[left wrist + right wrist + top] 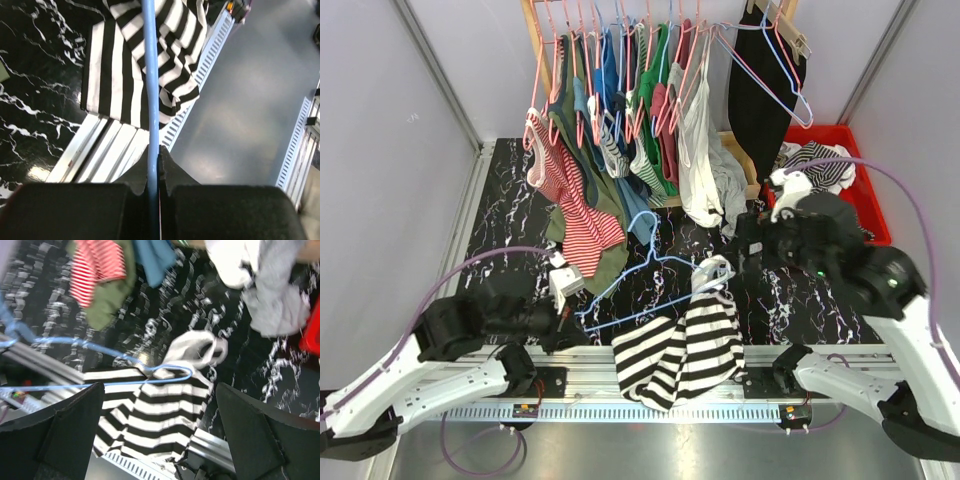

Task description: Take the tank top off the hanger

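My right gripper lowers back and to the left in the top view onto the tank top's middle folds next, since its striped body lies bunched below.
A black-and-white striped tank top (685, 345) hangs over the table's front edge, off a blue wire hanger (640, 270) whose bare right end is just above it. It also shows in the left wrist view (125, 65) and the right wrist view (150, 415). My left gripper (563, 325) is shut on the hanger's wire (150, 100) at its left end. My right gripper (745, 250) is open and empty, hovering above the top's white strap (197, 350) and the hanger's right end (172, 375).
A wooden rack (535, 40) at the back holds several hangers with tops, among them a red-striped one (575, 205) and a white one (698, 165). A red bin (850, 170) with clothes stands at the back right. A metal rail (590, 355) runs along the front edge.
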### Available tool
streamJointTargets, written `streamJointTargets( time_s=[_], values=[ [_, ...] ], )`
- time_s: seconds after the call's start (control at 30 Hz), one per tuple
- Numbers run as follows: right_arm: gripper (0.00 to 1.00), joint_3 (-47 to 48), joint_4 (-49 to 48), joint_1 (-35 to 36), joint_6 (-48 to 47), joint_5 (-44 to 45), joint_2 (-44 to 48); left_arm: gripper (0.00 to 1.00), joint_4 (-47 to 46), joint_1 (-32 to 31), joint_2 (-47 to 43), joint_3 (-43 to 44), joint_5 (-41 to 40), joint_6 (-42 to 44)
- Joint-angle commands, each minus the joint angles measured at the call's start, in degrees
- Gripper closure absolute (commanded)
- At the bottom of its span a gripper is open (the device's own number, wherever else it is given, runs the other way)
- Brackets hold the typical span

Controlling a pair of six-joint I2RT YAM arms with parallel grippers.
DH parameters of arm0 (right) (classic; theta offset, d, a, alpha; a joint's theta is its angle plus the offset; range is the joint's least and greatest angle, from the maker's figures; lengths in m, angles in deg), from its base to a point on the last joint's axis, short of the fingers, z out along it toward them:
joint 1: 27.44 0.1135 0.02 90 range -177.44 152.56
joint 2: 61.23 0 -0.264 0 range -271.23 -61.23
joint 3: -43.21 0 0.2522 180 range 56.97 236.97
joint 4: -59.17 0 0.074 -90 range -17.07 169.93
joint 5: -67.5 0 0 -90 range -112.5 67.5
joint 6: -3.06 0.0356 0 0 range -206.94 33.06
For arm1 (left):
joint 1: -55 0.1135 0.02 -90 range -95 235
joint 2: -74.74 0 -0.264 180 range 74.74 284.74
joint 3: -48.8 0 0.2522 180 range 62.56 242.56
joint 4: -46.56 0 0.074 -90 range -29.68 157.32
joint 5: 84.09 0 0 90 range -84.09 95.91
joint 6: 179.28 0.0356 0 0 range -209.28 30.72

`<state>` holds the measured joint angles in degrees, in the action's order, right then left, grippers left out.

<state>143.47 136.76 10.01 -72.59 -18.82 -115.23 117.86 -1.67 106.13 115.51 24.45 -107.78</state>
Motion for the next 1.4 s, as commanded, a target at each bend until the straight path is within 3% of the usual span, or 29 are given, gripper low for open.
streamJointTargets(
  time_s=[0.0, 0.1, 0.13, 0.33, 0.43, 0.57, 0.8, 0.97, 1.1, 1.17, 1.2, 1.23, 1.27, 1.37],
  values=[
    [0.00, -7.19, -4.58, 0.17, 5.07, 6.88, -1.81, 1.00, 1.43, -0.03, 3.48, 2.95, 4.73, -0.22],
    [0.00, -11.68, -6.61, 0.17, 7.27, 3.01, -1.99, 1.00, 5.72, -0.03, 4.11, 6.02, -2.88, -1.45],
    [0.00, -12.66, -6.96, 0.17, 7.79, 0.30, -1.90, 1.00, 6.87, -0.03, 3.76, 8.11, -9.77, -2.06],
    [0.00, -22.67, -8.80, 0.43, 11.65, -13.50, 0.20, 1.00, 10.93, -0.02, -2.38, 12.79, -32.48, -10.32],
    [0.00, -32.60, -14.08, 2.88, 17.09, -17.75, 0.39, 1.00, 9.26, -0.03, -6.43, 12.01, -37.16, -12.43],
    [0.00, -42.35, -21.18, 16.11, 25.80, -12.31, -2.33, 1.00, 7.07, -0.03, -9.24, 10.77, -39.20, -13.31],
    [0.00, -40.45, -26.04, 33.10, 36.09, -0.54, -17.44, 1.00, 4.87, 0.06, -10.12, 7.70, -38.76, -13.23],
    [0.00, -36.58, -21.65, 36.46, 40.49, 6.24, -32.11, 1.00, 4.43, -0.03, -12.84, 6.64, -38.85, -13.84],
    [0.00, -37.19, -24.18, 36.90, 40.59, 4.85, -39.33, 1.00, 4.07, -0.03, -14.69, 5.33, -38.41, -14.19],
    [0.15, -39.29, -28.47, 36.90, 40.23, 1.79, -40.22, 1.00, 3.90, -0.03, -15.75, 4.89, -38.23, -14.46],
    [0.34, -40.00, -29.72, 36.90, 39.97, 0.64, -39.79, 1.00, 3.81, -0.03, -16.10, 4.71, -38.15, -14.46],
    [0.80, -40.87, -30.08, 36.90, 40.05, 0.45, -38.13, 1.00, 3.64, -0.03, -16.37, 4.62, -38.06, -14.54],
    [1.00, -40.97, -28.52, 36.82, 40.40, 1.67, -36.81, 1.00, 3.63, -0.03, -16.89, 4.45, -37.97, -14.63],
    [1.00, -39.05, -21.07, 36.21, 39.97, 5.79, -28.91, 1.00, 3.28, -0.03, -17.33, 4.27, -37.53, -14.63]
  ],
)
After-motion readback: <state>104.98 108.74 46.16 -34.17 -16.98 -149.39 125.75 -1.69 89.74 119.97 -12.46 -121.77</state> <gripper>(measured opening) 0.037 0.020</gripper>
